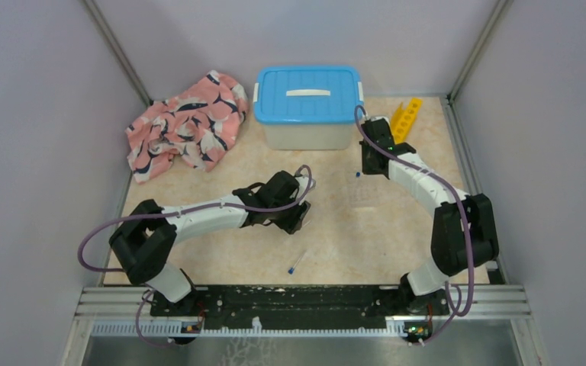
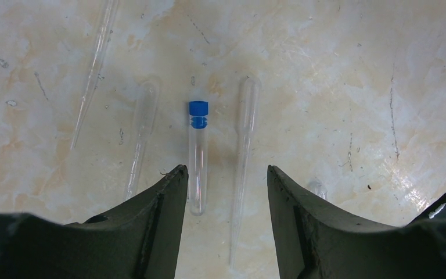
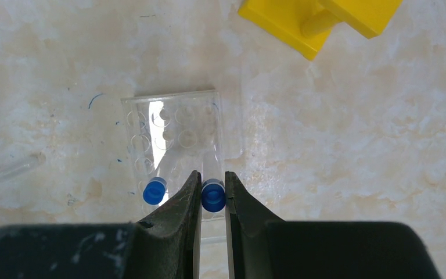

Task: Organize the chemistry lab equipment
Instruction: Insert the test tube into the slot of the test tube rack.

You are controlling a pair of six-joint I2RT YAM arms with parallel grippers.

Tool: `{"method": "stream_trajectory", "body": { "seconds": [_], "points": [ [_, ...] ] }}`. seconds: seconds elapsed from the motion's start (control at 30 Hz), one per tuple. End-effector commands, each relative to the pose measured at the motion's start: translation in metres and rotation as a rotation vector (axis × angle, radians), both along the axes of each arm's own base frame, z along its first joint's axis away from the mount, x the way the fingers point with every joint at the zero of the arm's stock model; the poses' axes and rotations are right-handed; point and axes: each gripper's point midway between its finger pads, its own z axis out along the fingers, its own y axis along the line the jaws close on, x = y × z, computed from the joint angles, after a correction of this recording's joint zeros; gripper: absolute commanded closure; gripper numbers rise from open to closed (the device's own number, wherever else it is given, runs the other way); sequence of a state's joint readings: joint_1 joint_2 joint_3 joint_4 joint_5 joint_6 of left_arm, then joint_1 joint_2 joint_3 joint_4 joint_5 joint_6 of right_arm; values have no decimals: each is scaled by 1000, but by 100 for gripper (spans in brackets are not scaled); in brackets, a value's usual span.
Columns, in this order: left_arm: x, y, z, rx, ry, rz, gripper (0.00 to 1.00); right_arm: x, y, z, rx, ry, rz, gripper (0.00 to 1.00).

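My right gripper needs to bring the upright tube further down into the clear holed rack [image 3: 174,128] beside the second tube, and then it should let go of the blue cap.
In the left wrist view a clear tube with a blue cap [image 2: 197,157] lies flat on the table. My left gripper [image 2: 223,174] is open above it, with the tube's closed end just inside the left finger. My right gripper [image 3: 212,174] is shut on an upright blue-capped tube [image 3: 213,196] that stands in a clear holed rack [image 3: 174,128]. A second capped tube [image 3: 154,191] stands in the hole beside it. The yellow rack [image 3: 319,20] lies just beyond, and it also shows in the top view [image 1: 406,118]. Another capped tube [image 1: 296,263] lies near the front. Tongs and ball are out of view.
Several clear pipettes [image 2: 244,145] lie on the table around the tube under my left gripper [image 1: 294,212]. The white bin with blue lid [image 1: 307,107] stands at the back centre, close to my right gripper [image 1: 363,166]. The pink cloth [image 1: 187,126] lies at the back left.
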State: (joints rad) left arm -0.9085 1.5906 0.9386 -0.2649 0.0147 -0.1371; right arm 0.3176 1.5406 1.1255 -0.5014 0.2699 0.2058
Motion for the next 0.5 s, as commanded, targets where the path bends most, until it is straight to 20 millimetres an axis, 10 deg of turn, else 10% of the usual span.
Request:
{"method": "stream_trajectory", "body": {
  "seconds": [0.0,0.47],
  "points": [
    [1,-6,0,-6,-15,-12,41,9,2,2,21,-27,-11,98],
    [4,-3,-1,13,-36,3,41,5,-1,-10,4,7,-18,98]
  ]
}}
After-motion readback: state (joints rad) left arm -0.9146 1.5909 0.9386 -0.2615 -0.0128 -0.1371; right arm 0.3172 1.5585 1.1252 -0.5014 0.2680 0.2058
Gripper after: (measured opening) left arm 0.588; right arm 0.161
